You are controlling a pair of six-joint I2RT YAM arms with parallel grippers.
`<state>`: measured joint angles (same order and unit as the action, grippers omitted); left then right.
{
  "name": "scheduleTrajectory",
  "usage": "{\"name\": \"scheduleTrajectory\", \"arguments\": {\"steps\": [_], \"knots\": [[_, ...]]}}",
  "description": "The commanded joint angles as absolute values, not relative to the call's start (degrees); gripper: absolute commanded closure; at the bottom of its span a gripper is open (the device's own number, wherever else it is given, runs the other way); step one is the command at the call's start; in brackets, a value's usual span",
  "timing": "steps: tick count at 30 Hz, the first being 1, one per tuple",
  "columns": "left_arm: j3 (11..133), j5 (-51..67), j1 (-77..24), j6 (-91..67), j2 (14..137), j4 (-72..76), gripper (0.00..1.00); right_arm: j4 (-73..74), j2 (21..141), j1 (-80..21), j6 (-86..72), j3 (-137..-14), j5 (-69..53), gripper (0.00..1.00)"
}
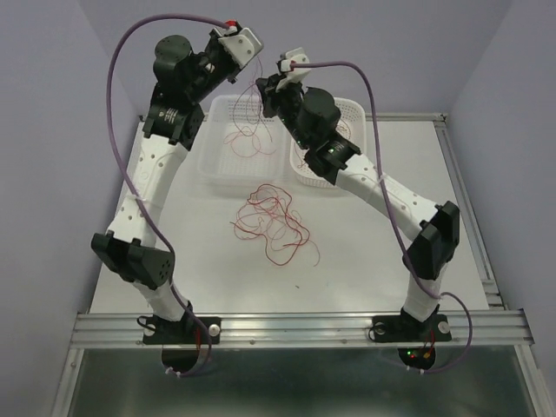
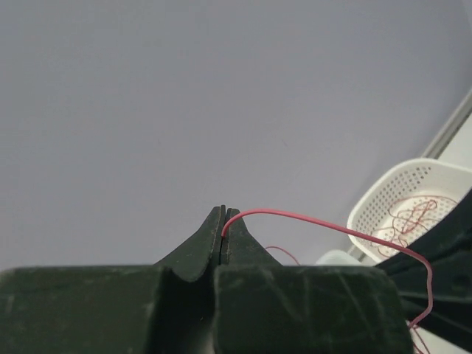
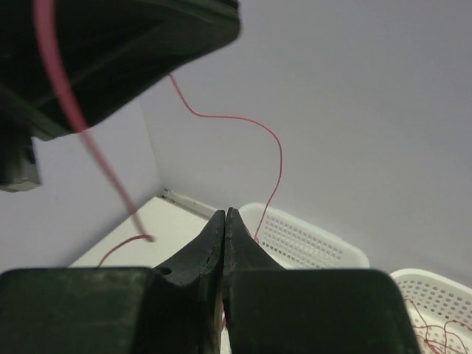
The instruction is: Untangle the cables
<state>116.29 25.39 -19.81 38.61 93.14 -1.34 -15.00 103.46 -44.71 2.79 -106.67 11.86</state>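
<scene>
I should next lower my left gripper toward the clear rectangular basket and release its red cable over it, as red cable pieces already show within the basket's sides.
A loose tangle of thin red cables (image 1: pixel 271 222) lies on the white table in the middle. Both grippers are raised high over the far baskets, close together. My left gripper (image 1: pixel 239 74) (image 2: pixel 223 218) is shut on one red cable (image 2: pixel 324 223), which arcs right and drops out of view. My right gripper (image 1: pixel 263 87) (image 3: pixel 225 215) is shut with its jaws pressed together; a red cable (image 3: pixel 273 147) rises from behind its right finger up to the left gripper's body, and a trace of red shows low in the jaw gap. Another blurred red strand (image 3: pixel 103 158) hangs close to the camera.
A clear rectangular basket (image 1: pixel 208 161) at the back holds several red cables. A white perforated basket (image 1: pixel 352 109) (image 2: pixel 383 199) beside it, partly under my right arm, also holds red cables. Grey walls close in at the back and sides. An aluminium rail (image 1: pixel 287 326) runs along the near edge.
</scene>
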Motion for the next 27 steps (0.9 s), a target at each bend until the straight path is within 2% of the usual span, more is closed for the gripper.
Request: {"name": "scheduleTrajectory", "arguments": {"steps": [1, 11, 19, 22, 23, 24, 25, 27], "knots": [[118.9, 29.8, -15.7, 33.3, 97.5, 2.2, 1.0, -17.6, 108.4, -44.4, 2.4, -113.5, 12.6, 1.0], [111.6, 33.0, -12.0, 28.8, 109.4, 9.3, 1.0, -17.0, 122.9, -38.2, -7.4, -119.6, 4.4, 1.0], [115.8, 32.6, -11.2, 29.0, 120.2, 6.6, 1.0, -16.9, 134.4, -36.0, -11.0, -124.6, 3.3, 1.0], [116.2, 31.0, -11.2, 29.8, 122.0, 4.8, 0.99, -17.0, 135.4, -35.7, -11.2, -124.0, 3.9, 0.86], [116.1, 30.9, -11.2, 30.1, 122.3, 4.7, 0.93, -17.0, 135.7, -35.7, -11.6, -123.7, 4.0, 0.71], [115.4, 30.7, -11.2, 30.8, 122.2, 4.3, 0.89, -17.1, 135.8, -35.6, -11.7, -123.5, 3.6, 0.67], [114.4, 30.7, -11.1, 31.3, 121.5, 4.5, 0.77, -17.1, 135.9, -35.5, -11.5, -123.4, 3.2, 0.64], [113.6, 30.3, -11.1, 31.4, 120.4, 5.0, 0.63, -17.2, 135.4, -35.5, -11.2, -123.5, 3.1, 0.58]]}}
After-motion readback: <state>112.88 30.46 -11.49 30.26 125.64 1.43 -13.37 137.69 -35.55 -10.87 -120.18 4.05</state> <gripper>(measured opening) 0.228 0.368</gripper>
